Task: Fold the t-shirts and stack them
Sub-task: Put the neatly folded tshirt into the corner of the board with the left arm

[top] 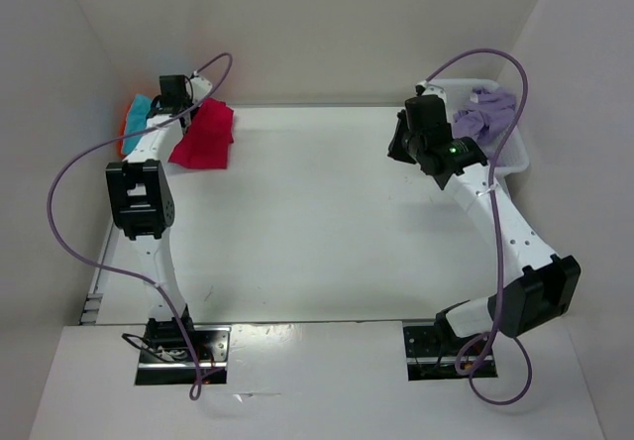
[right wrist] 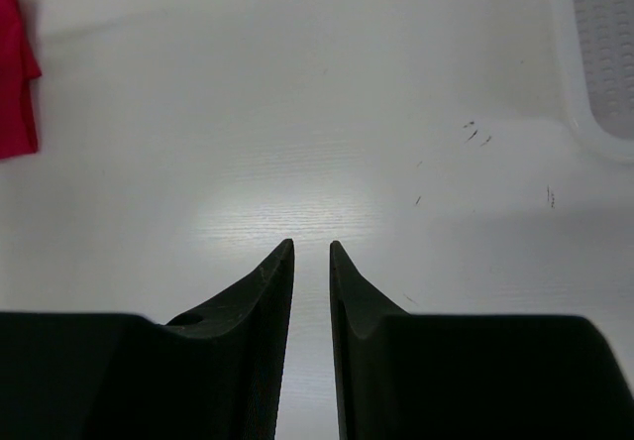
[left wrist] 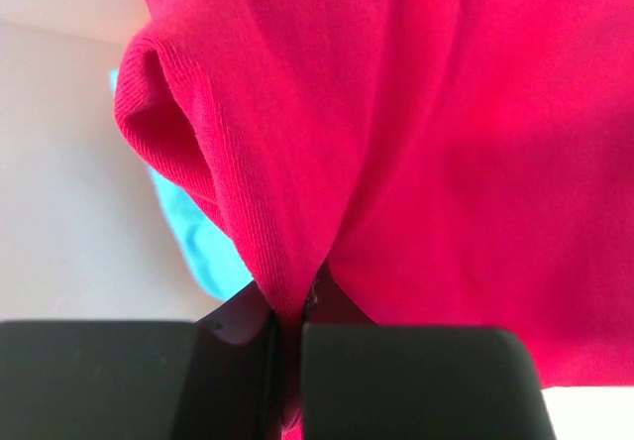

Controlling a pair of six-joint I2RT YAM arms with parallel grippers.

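Observation:
The red t-shirt hangs beside that pile. My left gripper should next carry the red t-shirt's fold to the left in the top view, over the turquoise t-shirt [top: 137,109] [left wrist: 198,242], and let go of it.
The magenta-red t-shirt [top: 203,135] hangs bunched at the far left of the table, and it fills the left wrist view [left wrist: 416,133]. My left gripper [left wrist: 287,306] is shut on a fold of it, reaching into the far left corner [top: 190,113]. Behind it lie the turquoise t-shirt [top: 137,109] [left wrist: 198,242] and a strip of the orange t-shirt [top: 128,124]. The lavender t-shirt [top: 485,113] sits crumpled in the white basket [top: 515,159]. My right gripper [right wrist: 311,247] hovers over bare table at the far right [top: 404,141], its fingers a narrow gap apart with nothing between them.
White walls close in the table at the back and both sides. The basket's mesh corner [right wrist: 604,54] shows at the right wrist view's upper right. The red shirt's edge [right wrist: 15,73] shows at that view's left. Purple cables loop off both arms.

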